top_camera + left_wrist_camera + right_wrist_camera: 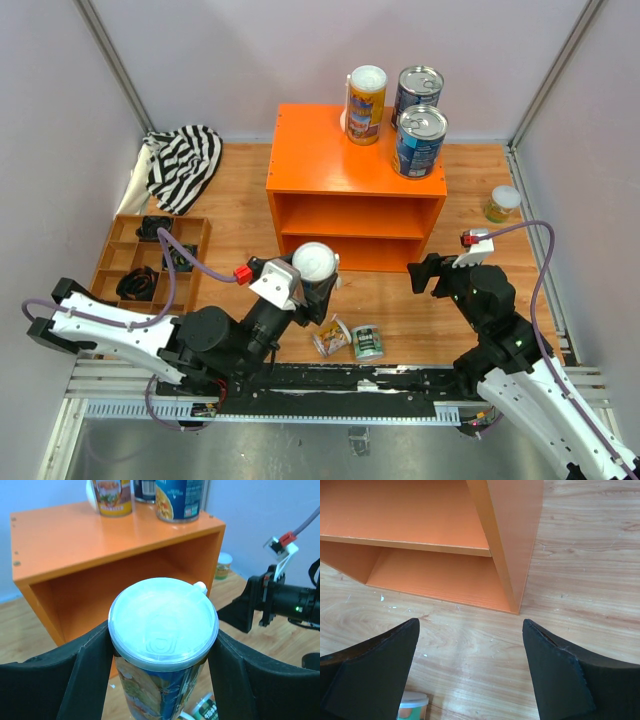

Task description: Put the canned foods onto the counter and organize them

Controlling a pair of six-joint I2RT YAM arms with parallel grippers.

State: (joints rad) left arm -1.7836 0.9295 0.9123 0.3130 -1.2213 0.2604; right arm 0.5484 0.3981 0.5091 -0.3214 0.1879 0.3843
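Note:
The bare counter top (pixel 360 168) (pixel 128 528) before the standing yellow can is still empty, so next I should move my left gripper outward onto that spot and let go of its can there.
My left gripper (pixel 315 275) is shut on a tall yellow-and-blue can (pixel 162 645) with a white lid and holds it upright in front of the orange counter (pixel 310 160). On the counter top stand another tall yellow can (pixel 366 105) and two wide blue-labelled cans (pixel 420 141), (pixel 417 93). Two small cans (pixel 331 336), (pixel 367 342) lie on the floor near the arms. A small yellow-labelled can (pixel 503 203) stands right of the counter. My right gripper (pixel 428 272) is open and empty over the floor by the counter's right front corner (pixel 512 600); a small green can (pixel 412 706) shows at its left finger.
A brown compartment tray (pixel 115 262) with dark items sits at the left. A striped cloth (pixel 183 165) lies behind it. Grey walls enclose the wooden floor on three sides. The counter's shelf (pixel 405 542) holds nothing that shows.

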